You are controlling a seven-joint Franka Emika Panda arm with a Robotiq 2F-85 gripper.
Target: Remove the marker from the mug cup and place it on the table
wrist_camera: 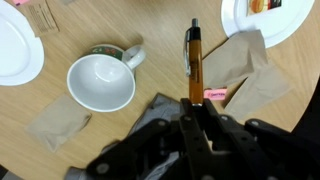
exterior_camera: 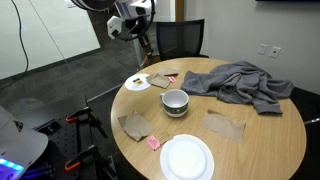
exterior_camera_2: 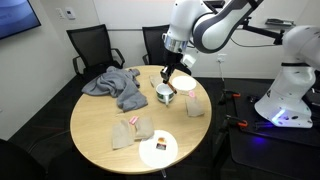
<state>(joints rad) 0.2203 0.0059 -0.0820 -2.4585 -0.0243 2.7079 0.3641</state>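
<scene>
My gripper lowers the marker next onto the bare wood below, between the mug cup's handle and the small plate. Then it releases the marker there, clear of both.
My gripper is shut on the marker, an orange stick with a black tip that points away from the jaws. It hangs in the air above the light wood table. The mug cup is white with a handle. It stands upright to the left of the marker, and its inside looks empty. In both exterior views the gripper is raised above the table, near the mug cup.
A large white plate sits at the front edge and a small plate with scraps sits at the left. A grey cloth lies at the back right. Brown paper pieces and a pink scrap lie around. Chairs stand behind.
</scene>
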